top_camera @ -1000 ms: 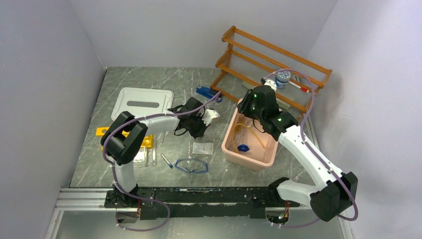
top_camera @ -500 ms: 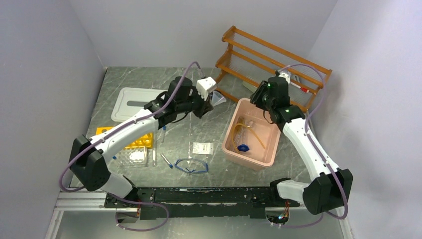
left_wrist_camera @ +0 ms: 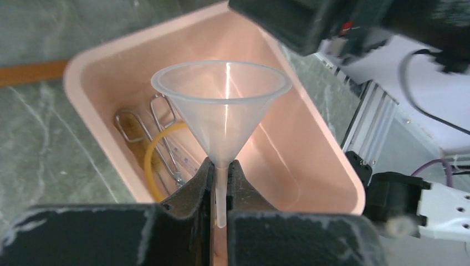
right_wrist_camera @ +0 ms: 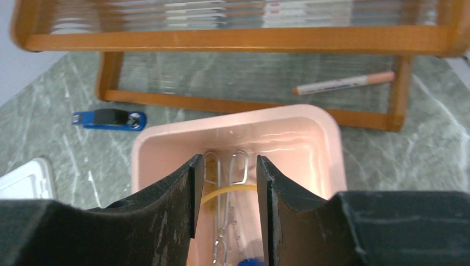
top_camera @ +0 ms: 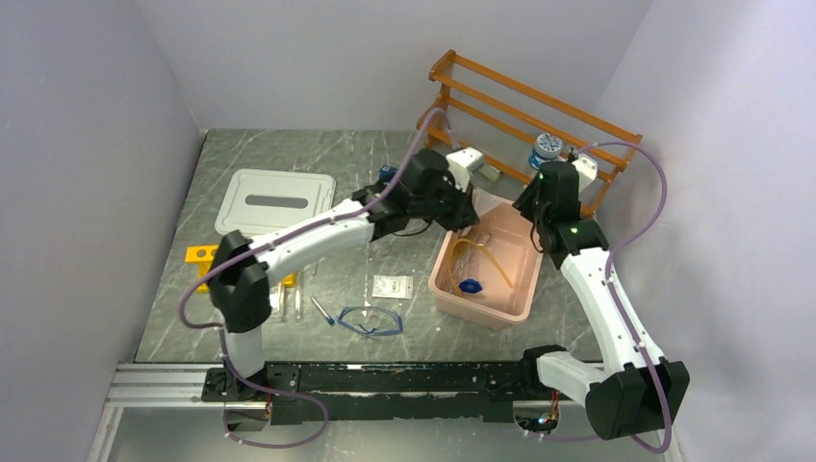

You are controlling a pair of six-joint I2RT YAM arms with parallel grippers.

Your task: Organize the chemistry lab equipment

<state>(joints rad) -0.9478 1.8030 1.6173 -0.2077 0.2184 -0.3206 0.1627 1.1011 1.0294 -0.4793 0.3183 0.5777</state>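
Note:
I need to move the funnel point(left_wrist_camera: 221, 105) down with my left gripper, from high above the bin's far end back into the bin, over the tongs point(left_wrist_camera: 161, 138) and tubing.
My left gripper point(left_wrist_camera: 220, 183) is shut on the stem of a clear plastic funnel point(left_wrist_camera: 221, 105) and holds it over the far end of the pink bin point(left_wrist_camera: 327, 149). In the bin lie coiled tan tubing point(top_camera: 481, 255), a small blue cap point(top_camera: 471, 286) and metal wire tongs point(left_wrist_camera: 161, 138). My right gripper point(right_wrist_camera: 224, 188) is open and empty above the bin's far right side point(top_camera: 535, 204). Blue-framed goggles point(top_camera: 370, 320), a white flat packet point(top_camera: 392, 286) and a blue-capped tube point(top_camera: 322, 311) lie on the table left of the bin.
An orange wooden rack point(top_camera: 520, 115) stands behind the bin with a blue-capped bottle point(top_camera: 547, 149) and a marker point(right_wrist_camera: 343, 83) by it. A blue stapler point(right_wrist_camera: 108, 118) lies left of the rack. A white lid point(top_camera: 274, 200) and a yellow tube holder point(top_camera: 202, 255) sit at the left.
My left arm has swung right from the table's middle, carrying the funnel over the bin. My right gripper has drawn back from over the bin toward its far right side.

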